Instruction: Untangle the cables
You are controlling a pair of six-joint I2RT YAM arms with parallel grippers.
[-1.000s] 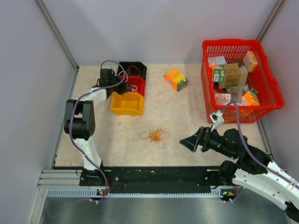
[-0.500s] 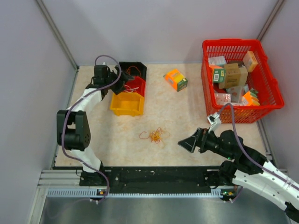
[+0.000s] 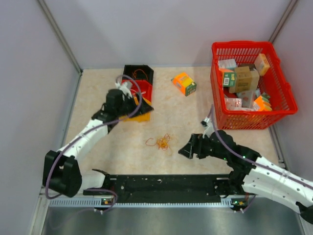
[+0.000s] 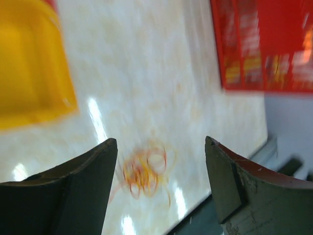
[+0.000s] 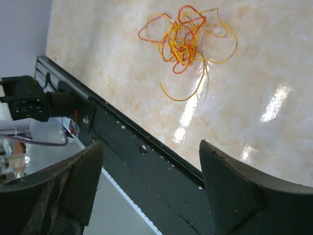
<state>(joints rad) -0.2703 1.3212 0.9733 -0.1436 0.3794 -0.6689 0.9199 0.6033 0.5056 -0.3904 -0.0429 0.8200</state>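
The left gripper lowers back from the yellow bin, rightward in the top view, onto the clump's looped yellow cable pieces next, as they lie tangled together.
The cables (image 3: 160, 142) are a small wispy clump of orange, yellow and reddish loops lying on the table's near middle. My left gripper (image 3: 143, 108) hangs open over the yellow bin's front edge, up and left of the clump. The left wrist view is blurred; the cables (image 4: 145, 169) show between and beyond the open fingers (image 4: 73, 191). My right gripper (image 3: 184, 150) is open just right of the clump, apart from it. In the right wrist view the cables (image 5: 184, 38) lie ahead of the open gripper (image 5: 150, 145), which holds nothing.
Black (image 3: 138, 73), red (image 3: 145, 91) and yellow (image 3: 142, 117) bins stand at the back left. An orange box (image 3: 184, 83) lies at the back middle. A red basket (image 3: 244, 45) full of small boxes fills the right. A black rail (image 3: 166, 185) runs along the near edge.
My left arm left the bins and swung toward the table's middle, its jaws going from shut to open. My right gripper slid left, closer to the cables.
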